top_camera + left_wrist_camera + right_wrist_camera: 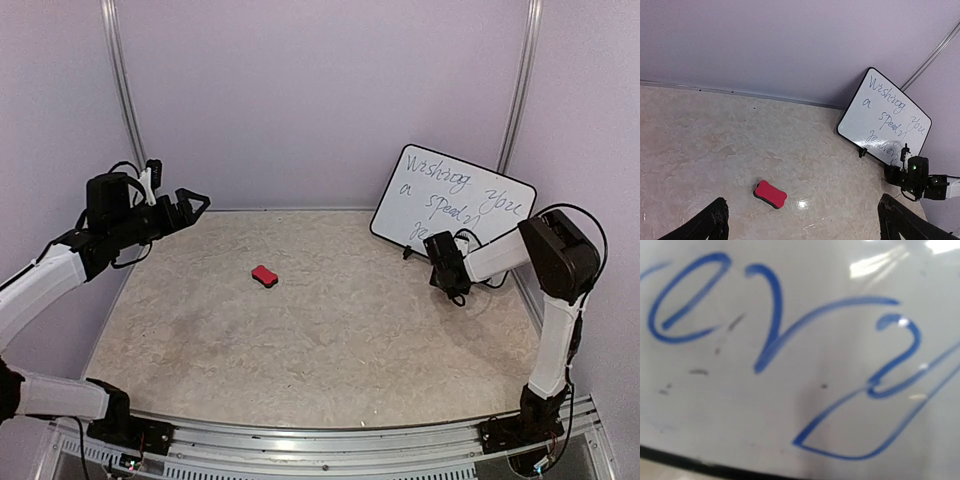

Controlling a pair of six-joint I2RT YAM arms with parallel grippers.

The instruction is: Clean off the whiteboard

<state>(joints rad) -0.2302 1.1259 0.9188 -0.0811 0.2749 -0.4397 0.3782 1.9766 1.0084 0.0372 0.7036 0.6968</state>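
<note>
My right gripper drags the whiteboard (455, 195) left in the top view next, onto the open tabletop by the eraser, since it leans crooked in the tabletop's far corner.
The whiteboard (455, 195) is held up at the back right by my right gripper, covered in blue handwriting. It also shows at the right of the left wrist view (885, 117), and it fills the right wrist view (800, 365) with its black lower rim along the bottom. My right gripper (443, 255) is shut right at the board's lower edge; its fingers are hidden in its own view. A small red eraser (264, 275) lies flat on the table, apart from both grippers. My left gripper (195, 205) hangs open high at the left, and the eraser (770, 194) lies well off to its right and in front of it.
The table (330, 340) has a pale marbled top. Lilac walls close it in at the back and on both sides. The right arm (920, 180) reaches in along the right wall beside the board.
</note>
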